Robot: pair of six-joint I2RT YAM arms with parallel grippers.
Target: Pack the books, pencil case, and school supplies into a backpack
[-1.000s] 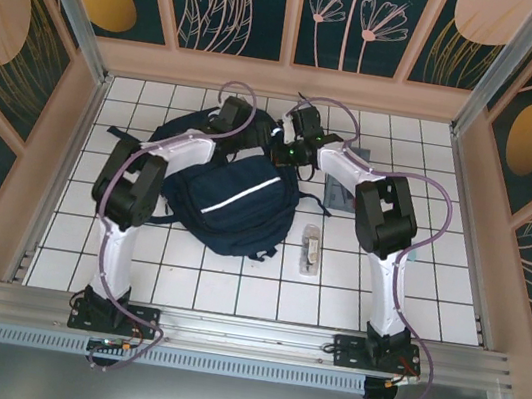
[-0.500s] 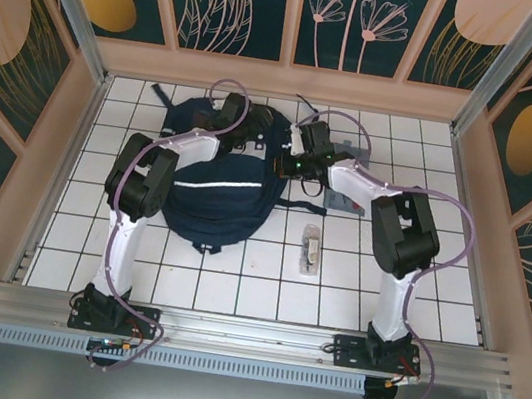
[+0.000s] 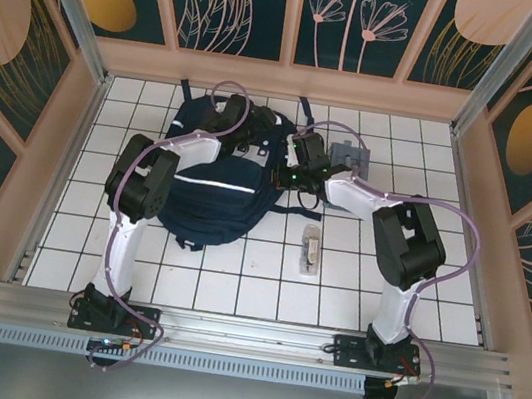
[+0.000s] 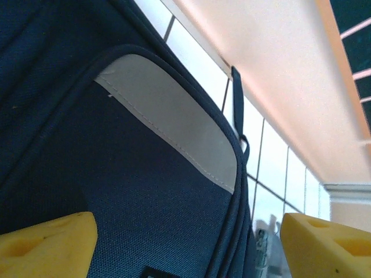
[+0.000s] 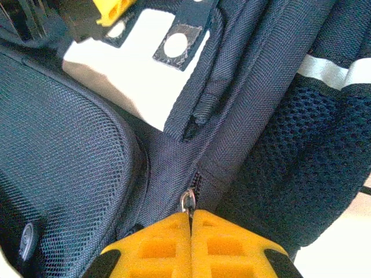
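The right gripper tugs the metal zipper pull back toward the backpack's near edge [image 3: 247,227] next, but the pull will slip out before the fingers open. Its shut fingers only pinch the slim pull close to its metal ring, and they aren't hooked through the ring.
The navy backpack [image 3: 215,189] lies flat left of centre, its top toward the far wall. My left gripper [image 3: 245,133] hovers open over its upper part, yellow fingers [image 4: 46,243] wide apart above the grey patch [image 4: 174,119]. My right gripper [image 3: 291,171] is at the backpack's right side, shut on the metal zipper pull [image 5: 187,201] where the zip ends. The grey pencil case [image 3: 349,157] lies just right of the backpack, behind the right arm. The clear school supplies packet [image 3: 310,249] rests on the tiles in front of it. The books are out of view.
White tiled table [image 3: 434,287] boxed in by peach walls, with the far wall [image 4: 278,87] close behind the backpack. A dark strap [image 3: 303,106] trails toward that wall. The near and right tiles are bare.
The backpack has swung round, shifted left and flattened out. My right gripper moved nearer with the zipper pull, uncovering more of the pencil case. The left gripper stayed at the backpack's top.
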